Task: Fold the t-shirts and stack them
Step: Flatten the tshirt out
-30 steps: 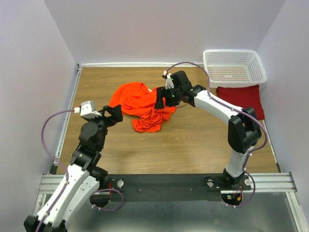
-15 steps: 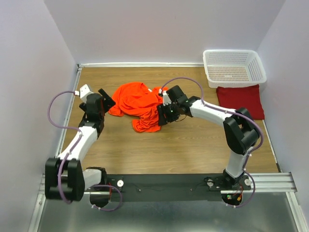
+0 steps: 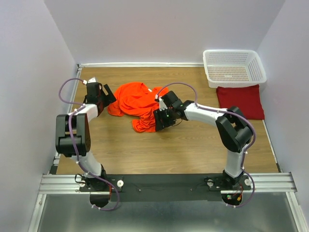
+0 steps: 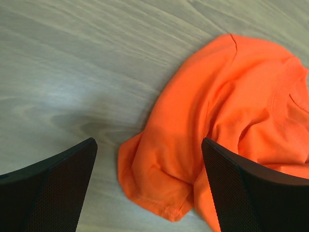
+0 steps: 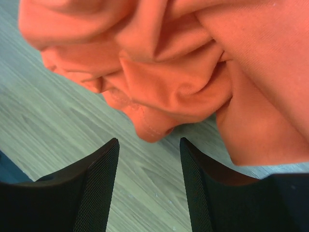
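The robot's left gripper will next go down to the orange t-shirt's hemmed corner (image 3: 114, 110) (image 4: 155, 194) between its open fingers, and then it will close.
The bright orange t-shirt (image 3: 137, 102) lies crumpled in a heap at mid-table. The folded maroon t-shirt (image 3: 241, 99) lies flat at the right, below the basket. My left gripper (image 3: 107, 94) is open at the shirt's left edge; in the left wrist view the orange cloth (image 4: 212, 125) has a hemmed corner lying between the open fingers. My right gripper (image 3: 159, 121) is open at the shirt's lower right edge; in the right wrist view a fold of orange cloth (image 5: 169, 72) hangs just ahead of the open fingers, not held.
A white mesh basket (image 3: 234, 67) stands at the back right corner. The wooden table (image 3: 193, 145) is bounded by walls at the back and both sides. The arms' mounting rail (image 3: 169, 182) runs along the near edge.
My left arm swung from the near left up to the shirt's left edge. My right gripper moved down and left along the shirt to its lower right edge. The shirt has barely moved.
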Controlling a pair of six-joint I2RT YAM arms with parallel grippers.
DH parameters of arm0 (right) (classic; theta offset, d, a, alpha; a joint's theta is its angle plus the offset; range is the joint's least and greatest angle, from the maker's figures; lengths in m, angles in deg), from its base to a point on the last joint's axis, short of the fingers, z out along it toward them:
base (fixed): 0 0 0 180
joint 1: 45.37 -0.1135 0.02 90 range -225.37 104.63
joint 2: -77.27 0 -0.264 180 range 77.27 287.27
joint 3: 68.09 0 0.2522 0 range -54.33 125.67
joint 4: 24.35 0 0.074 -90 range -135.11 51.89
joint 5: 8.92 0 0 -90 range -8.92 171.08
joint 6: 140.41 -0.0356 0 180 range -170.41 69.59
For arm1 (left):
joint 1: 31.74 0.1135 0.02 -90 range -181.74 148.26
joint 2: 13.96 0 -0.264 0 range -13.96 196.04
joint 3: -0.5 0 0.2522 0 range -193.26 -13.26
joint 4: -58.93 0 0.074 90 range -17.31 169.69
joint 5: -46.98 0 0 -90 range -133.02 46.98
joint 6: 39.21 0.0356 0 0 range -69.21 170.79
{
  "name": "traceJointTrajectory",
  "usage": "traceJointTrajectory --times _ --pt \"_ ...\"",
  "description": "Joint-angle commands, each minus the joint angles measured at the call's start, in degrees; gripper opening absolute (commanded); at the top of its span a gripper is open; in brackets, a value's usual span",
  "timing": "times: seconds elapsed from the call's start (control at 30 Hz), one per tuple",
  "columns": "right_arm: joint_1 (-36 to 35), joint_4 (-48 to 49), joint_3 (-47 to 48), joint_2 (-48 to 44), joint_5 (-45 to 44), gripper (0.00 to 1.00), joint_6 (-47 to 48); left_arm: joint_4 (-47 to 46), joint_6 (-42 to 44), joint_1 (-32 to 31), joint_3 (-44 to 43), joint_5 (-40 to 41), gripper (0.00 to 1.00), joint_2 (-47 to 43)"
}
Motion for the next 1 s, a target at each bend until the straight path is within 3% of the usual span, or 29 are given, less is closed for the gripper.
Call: traceJointTrajectory --times 0.0,0.23,0.33,0.4,0.47,0.5,0.57,0.6,0.7,0.83,0.97 --pt "-0.8 1.8 0.6 1.6 -2.1 0.61 -1.6 1.5 2.9 0.1 -2.9 -7.0 0.95 4.0" --pt "-1.2 3.1 1.5 4.1 -2.8 0.61 -2.2 2.3 2.9 -1.0 -2.6 -6.5 0.85 6.7" --pt "-1.2 3.6 1.7 4.5 -3.5 0.61 -2.5 2.9 3.2 -1.2 -3.7 -5.5 0.71 7.6" --pt "-1.2 3.9 1.6 4.7 -3.8 0.61 -2.6 3.4 3.3 -1.3 -4.5 -5.6 0.55 8.0" --pt "-1.2 4.3 1.3 4.7 -5.1 0.59 -2.9 3.5 3.3 -1.4 -4.8 -5.4 0.49 8.2" --pt "-1.2 4.4 1.2 4.8 -5.7 0.58 -3.1 3.5 3.3 -1.4 -4.9 -5.0 0.40 8.3" --pt "-1.2 4.5 1.2 5.2 -7.7 0.48 -3.6 3.8 3.4 -1.4 -5.3 -4.8 0.29 8.8" --pt "-1.2 4.5 1.2 5.1 -8.7 0.34 -3.9 4.0 3.4 -1.4 -5.7 -4.6 0.18 8.9" --pt "-0.9 4.4 0.6 3.8 -15.0 0.05 -4.2 4.7 3.4 -1.4 -6.2 -3.6 0.00 8.1" --pt "3.0 3.9 -0.8 -1.6 -22.1 0.01 -3.5 6.2 1.6 -0.7 -6.3 -1.0 0.00 2.7" --pt "11.8 -1.0 -0.7 -9.4 -28.6 0.01 -3.6 10.3 -1.1 -0.1 -6.4 2.9 0.00 -5.0"
